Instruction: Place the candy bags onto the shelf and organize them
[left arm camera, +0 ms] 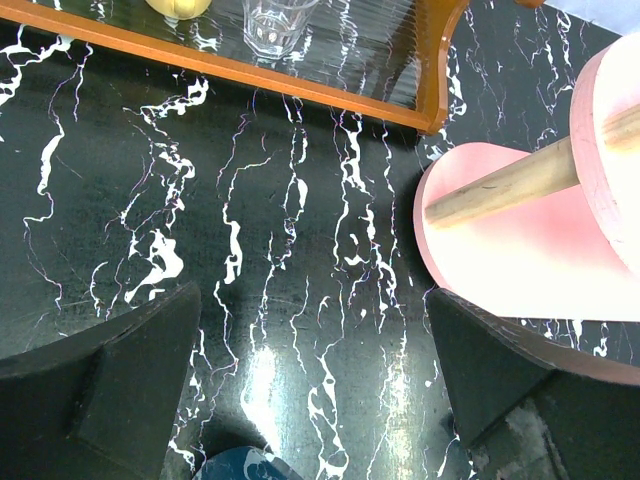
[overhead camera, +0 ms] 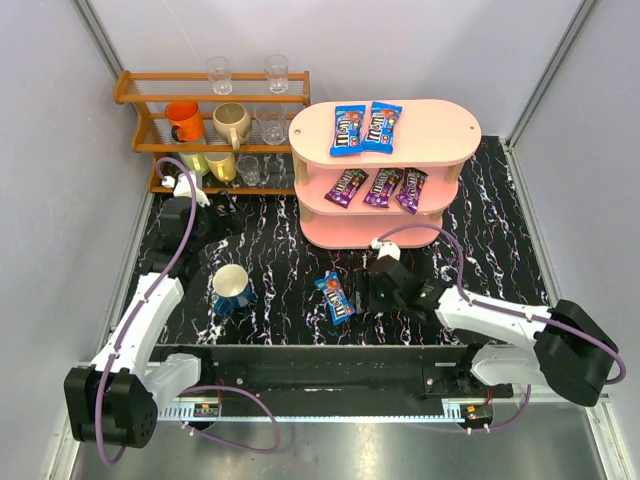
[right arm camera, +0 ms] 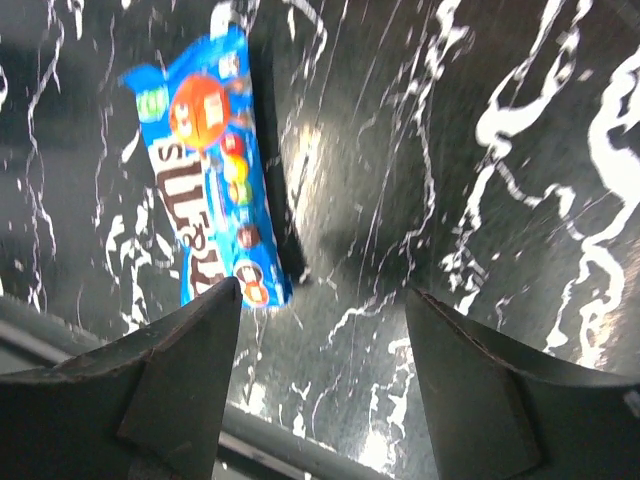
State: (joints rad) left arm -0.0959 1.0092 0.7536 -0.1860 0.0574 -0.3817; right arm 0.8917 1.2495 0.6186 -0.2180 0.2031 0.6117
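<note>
The third blue bag's near corner [overhead camera: 350, 312] [right arm camera: 274, 288] lies below my right gripper and to its left in the top view, so next my right gripper should lower sideways onto the bag's corner.
The pale pink three-tier shelf [overhead camera: 440, 128] stands at the back right. Two blue candy bags [overhead camera: 348, 129] [overhead camera: 382, 126] lie on its top board. Three purple-brown bags [overhead camera: 346, 187] [overhead camera: 383, 186] [overhead camera: 411, 189] lie on the middle board. A third blue bag [overhead camera: 335, 297] lies flat on the black marbled table; it also shows in the right wrist view [right arm camera: 208, 170]. My right gripper [overhead camera: 378, 282] [right arm camera: 322, 300] is open and empty, just right of that bag. My left gripper [overhead camera: 205, 215] [left arm camera: 315, 350] is open and empty over bare table, left of the shelf's bottom board [left arm camera: 520, 270].
An orange-brown wooden rack [overhead camera: 215, 120] with mugs and glasses stands at the back left; its base rail [left arm camera: 250, 70] and a glass [left arm camera: 275, 25] show in the left wrist view. A dark blue mug [overhead camera: 232, 288] stands near the left arm. White walls enclose the table.
</note>
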